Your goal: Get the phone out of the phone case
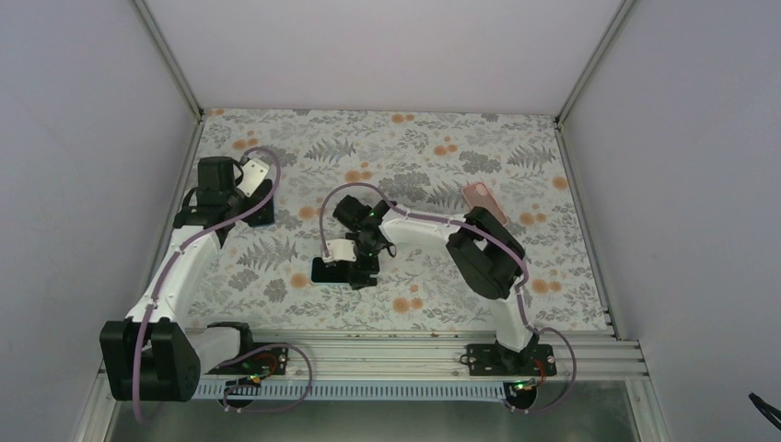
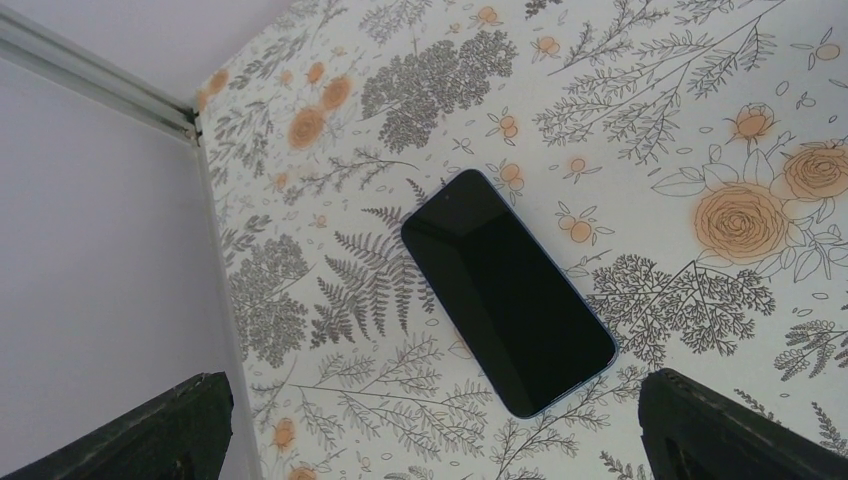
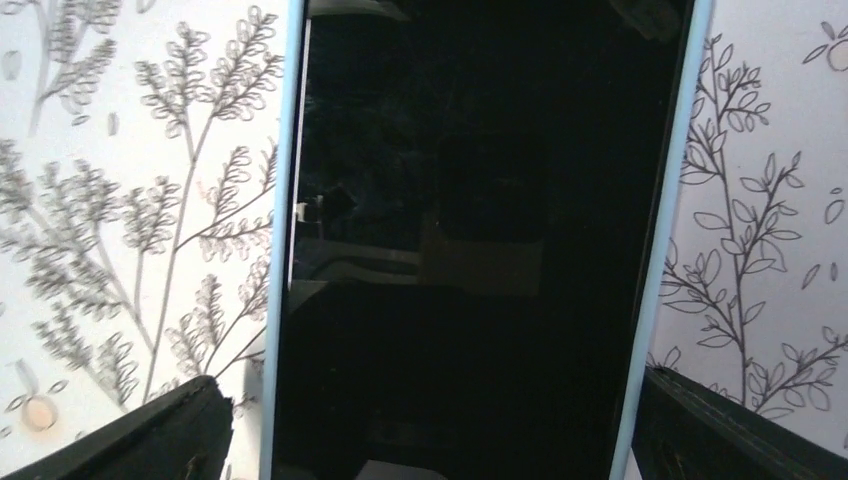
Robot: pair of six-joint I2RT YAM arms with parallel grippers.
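Observation:
The right gripper leaves one end of the cased phone clear, so my left gripper will turn and move away from the wall, onto that uncovered end (image 1: 320,271).
A black phone (image 3: 470,250) in a light blue case (image 3: 668,200) lies screen up on the floral table and fills the right wrist view. In the top view it lies at mid-table (image 1: 327,270). My right gripper (image 3: 430,430) (image 1: 361,272) is low over it and open, with one finger on each side of the case's long edges. A second black phone (image 2: 505,290) with a thin blue edge lies flat near the left wall. My left gripper (image 2: 430,430) (image 1: 256,207) hovers above it, open and empty, its fingertips (image 2: 720,430) wide apart.
A pink phone case (image 1: 483,200) lies at the back right of the table. The left wall (image 2: 90,250) stands close beside the left gripper. A metal rail (image 1: 396,350) runs along the near edge by the arm bases.

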